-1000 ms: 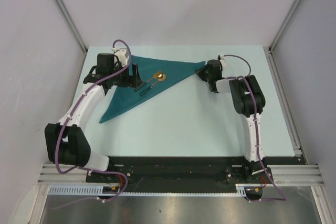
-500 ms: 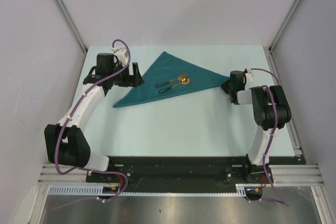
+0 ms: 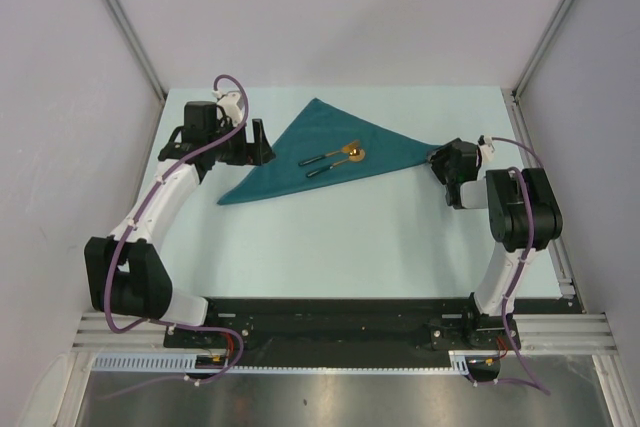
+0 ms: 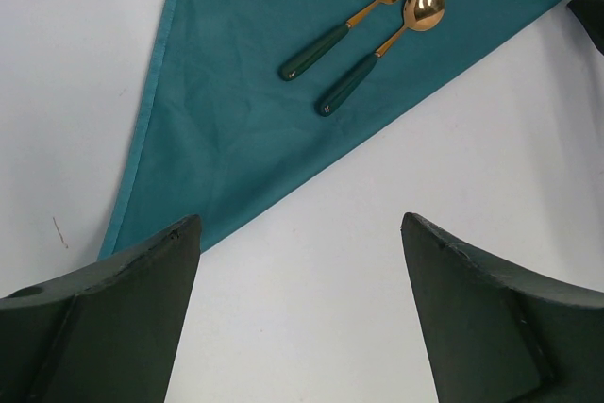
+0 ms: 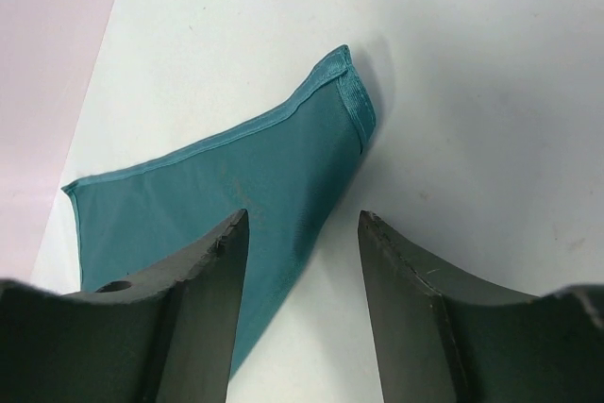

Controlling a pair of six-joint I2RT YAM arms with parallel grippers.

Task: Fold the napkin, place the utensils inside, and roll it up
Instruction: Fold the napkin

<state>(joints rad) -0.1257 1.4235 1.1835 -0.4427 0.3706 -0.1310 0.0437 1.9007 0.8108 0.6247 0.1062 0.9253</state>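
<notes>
The hemmed corner (image 3: 438,145) (image 5: 347,99) lies outward, just past my right gripper's open fingers, so my right gripper should ease outward until the cloth is between them and then close.
The teal napkin (image 3: 320,137) lies flat at the back of the table, folded into a triangle. On it rest the two utensils side by side, a fork (image 4: 351,18) and a spoon (image 4: 379,44), with dark green handles and gold heads (image 3: 354,154). My left gripper (image 3: 259,143) is open beside the napkin's left edge, over bare table (image 4: 298,224), with nothing between its fingers. My right gripper (image 3: 438,158) is open at the napkin's right corner (image 5: 274,153). That corner lies loose on the table ahead of my right gripper (image 5: 302,216), partly under one finger.
The pale blue table (image 3: 350,237) is boxed in by grey walls, with metal posts at the back corners. Its right edge (image 3: 540,197) runs close behind my right arm. The arms' bases sit on the black rail (image 3: 330,317) at the near edge.
My right gripper dragged the napkin and the utensils on it to the right, then opened and let go of the corner. The left arm has stayed put.
</notes>
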